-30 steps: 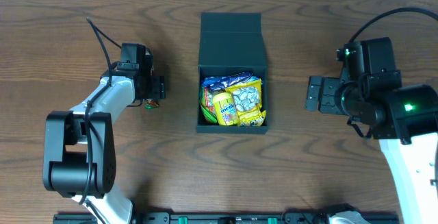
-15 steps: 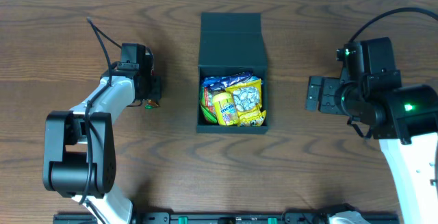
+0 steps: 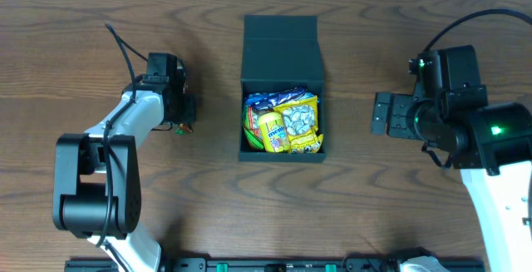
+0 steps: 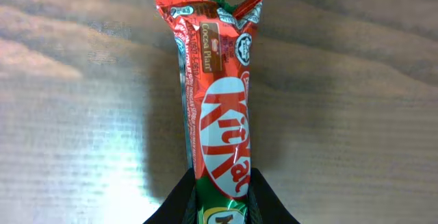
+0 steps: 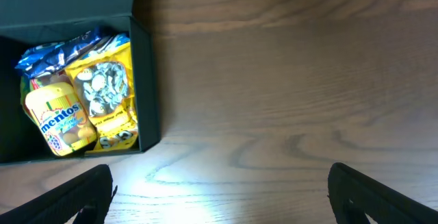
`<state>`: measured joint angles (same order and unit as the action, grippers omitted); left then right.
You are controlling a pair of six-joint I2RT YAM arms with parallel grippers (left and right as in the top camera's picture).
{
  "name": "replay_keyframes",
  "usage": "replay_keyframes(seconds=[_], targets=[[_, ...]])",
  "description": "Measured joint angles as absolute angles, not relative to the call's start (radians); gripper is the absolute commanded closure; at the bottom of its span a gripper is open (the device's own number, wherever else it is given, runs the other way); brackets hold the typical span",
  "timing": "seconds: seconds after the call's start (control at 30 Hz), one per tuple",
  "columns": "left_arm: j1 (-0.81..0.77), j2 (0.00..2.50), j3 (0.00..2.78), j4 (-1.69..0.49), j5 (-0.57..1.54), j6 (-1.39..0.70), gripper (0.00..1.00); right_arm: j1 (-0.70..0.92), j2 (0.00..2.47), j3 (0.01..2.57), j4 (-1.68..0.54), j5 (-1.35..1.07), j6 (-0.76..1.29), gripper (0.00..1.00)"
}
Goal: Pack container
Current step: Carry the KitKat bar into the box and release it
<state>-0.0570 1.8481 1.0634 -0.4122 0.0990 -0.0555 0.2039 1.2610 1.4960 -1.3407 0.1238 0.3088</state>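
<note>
The robot should next lift the KitKat bar (image 4: 222, 114) toward the open container with its left gripper, then lower the bar inside the container's side beside the Mentos.
The dark teal container (image 3: 282, 155) stands open at the table's middle, its lid (image 3: 280, 46) folded back. Inside lie a yellow Mentos packet (image 3: 273, 131) and other snack packets. In the right wrist view the container (image 5: 148, 80) is at the upper left. A red KitKat bar (image 4: 222, 114) lies on the wood left of the container, showing in the overhead view as a small red and green bit (image 3: 182, 126). My left gripper (image 4: 223, 177) is shut on its near end, a finger pressed against each side. My right gripper (image 5: 222, 190) hangs open over bare wood, to the right of the container.
Wooden table (image 3: 374, 205) all around. The left arm's cable (image 3: 125, 51) arcs over the table's left part. The right arm's white body (image 3: 499, 180) fills the right edge.
The left gripper's fingers have closed in on the KitKat bar. The right arm and the container have not moved.
</note>
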Motion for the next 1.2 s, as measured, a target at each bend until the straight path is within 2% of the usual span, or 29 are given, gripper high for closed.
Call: replay_keyframes(seconds=[0.3, 0.5, 0.7, 1.2], targets=[[-0.126, 1.722, 1.194, -0.648, 0.098, -0.072, 0.94, 0.197, 1.261, 1.496, -1.341, 0.125, 0.309, 0.01], [-0.368, 1.522, 1.232, -0.651, 0.097, -0.189, 0.94, 0.132, 1.261, 1.496, -1.362, 0.131, 0.309, 0.01], [-0.55, 1.55, 1.221, -0.598, 0.088, -0.321, 0.94, 0.077, 1.261, 1.496, -1.395, 0.132, 0.306, 0.01], [-0.593, 1.68, 1.218, -0.573, -0.006, -0.422, 0.94, 0.076, 1.261, 1.496, -1.399, 0.132, 0.302, 0.01]])
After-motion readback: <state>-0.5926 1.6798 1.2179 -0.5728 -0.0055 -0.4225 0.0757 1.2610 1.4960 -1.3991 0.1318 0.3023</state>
